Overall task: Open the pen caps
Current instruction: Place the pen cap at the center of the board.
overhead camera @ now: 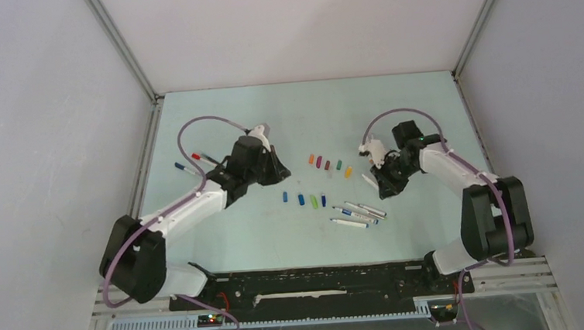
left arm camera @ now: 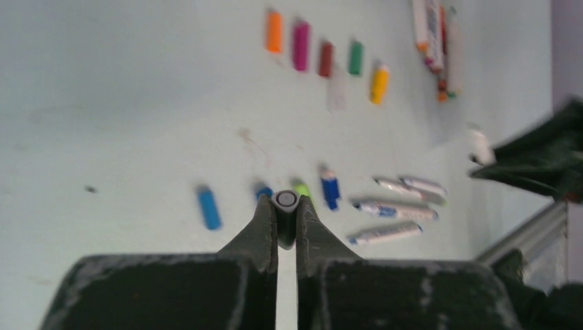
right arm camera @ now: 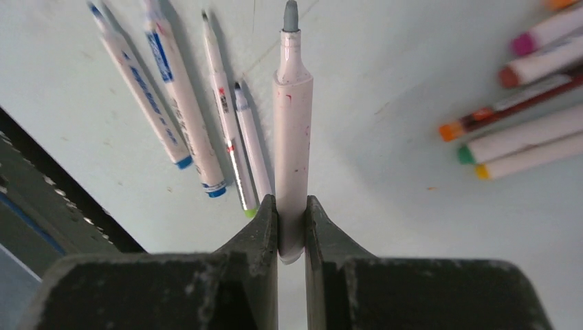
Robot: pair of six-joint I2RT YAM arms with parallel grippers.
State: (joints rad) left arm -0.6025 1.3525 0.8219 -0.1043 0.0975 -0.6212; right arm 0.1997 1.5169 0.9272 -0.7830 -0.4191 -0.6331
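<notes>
I should lower my left gripper outward, over bare tabletop, to release the grey pen cap (left arm camera: 285, 200).
My left gripper (left arm camera: 285, 206) is shut on a grey pen cap (left arm camera: 285, 200), seen end-on between the fingertips. It hovers above the table over a lower row of loose pen caps: blue (left arm camera: 209, 207), blue, green (left arm camera: 301, 187) and blue (left arm camera: 331, 189). Further off lies a row in orange (left arm camera: 274, 31), magenta (left arm camera: 300, 45), dark red (left arm camera: 326, 59), green (left arm camera: 355, 58) and yellow (left arm camera: 379, 84). My right gripper (right arm camera: 292, 206) is shut on a white pen barrel (right arm camera: 293, 137) whose bare grey tip (right arm camera: 291, 15) points away. From above, the left gripper (overhead camera: 280, 173) and right gripper (overhead camera: 379, 184) stand either side of the caps.
Several uncapped white pens (right arm camera: 172, 103) lie to the left of the held barrel, also seen from above (overhead camera: 358, 211). More pens with coloured ends (right arm camera: 529, 69) lie to its right. Three pens (overhead camera: 192, 163) lie at the table's left. Grey walls enclose the table.
</notes>
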